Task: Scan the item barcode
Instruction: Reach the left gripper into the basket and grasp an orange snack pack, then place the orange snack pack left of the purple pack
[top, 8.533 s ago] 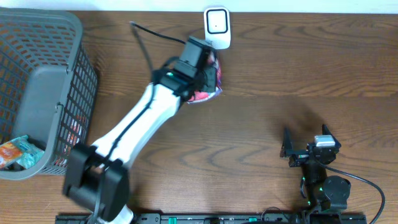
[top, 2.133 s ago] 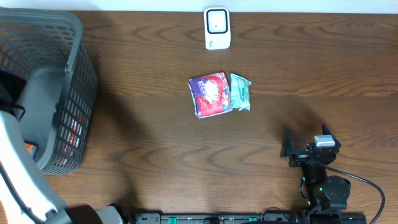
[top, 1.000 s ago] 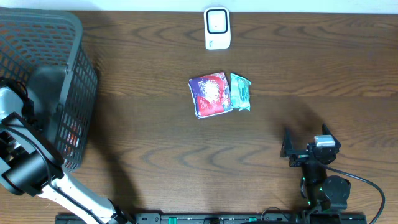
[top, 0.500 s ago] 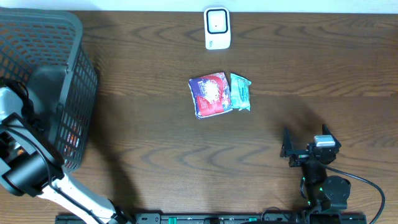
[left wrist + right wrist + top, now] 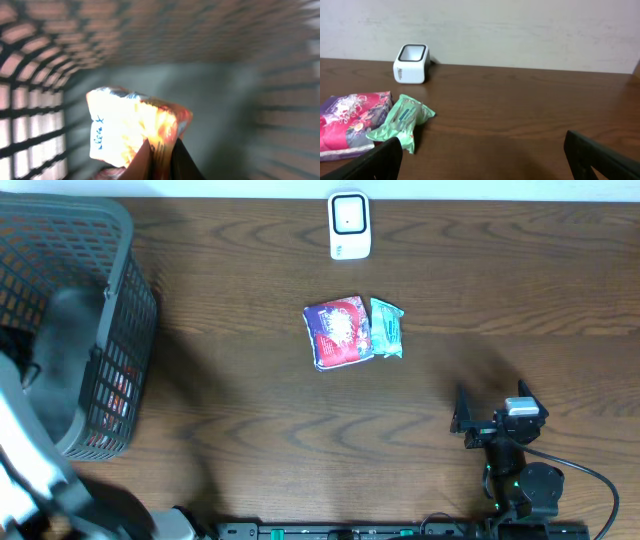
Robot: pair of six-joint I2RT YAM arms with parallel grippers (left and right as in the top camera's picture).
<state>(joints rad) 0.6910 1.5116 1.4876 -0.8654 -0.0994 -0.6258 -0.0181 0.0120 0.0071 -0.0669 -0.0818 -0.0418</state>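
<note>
The table is bare beside the purple packet's basket-facing edge. My left gripper will next lift out of the basket over the basket's rim, then lower there.
In the left wrist view my left gripper (image 5: pixel 161 154) is shut on an orange and white snack packet (image 5: pixel 125 125), pinching its lower edge inside the grey basket (image 5: pixel 225 90). No barcode shows on the packet. In the overhead view the left arm (image 5: pixel 25 450) is a blur at the basket's (image 5: pixel 120 310) near end, and the gripper itself is hidden there. The white scanner (image 5: pixel 349 225) (image 5: pixel 411 63) stands at the table's far edge. My right gripper (image 5: pixel 490 420) (image 5: pixel 485 157) rests open at the front right, holding nothing.
A purple packet (image 5: pixel 338 332) (image 5: pixel 347 122) and a green packet (image 5: pixel 387 327) (image 5: pixel 402 120) lie side by side in the middle of the table, in front of the scanner. The mesh basket fills the left end of the table, with more packets inside it.
The left arm has shifted inside the basket and now shows blurred in the overhead view. The two packets on the table, the scanner and the right arm have not moved.
</note>
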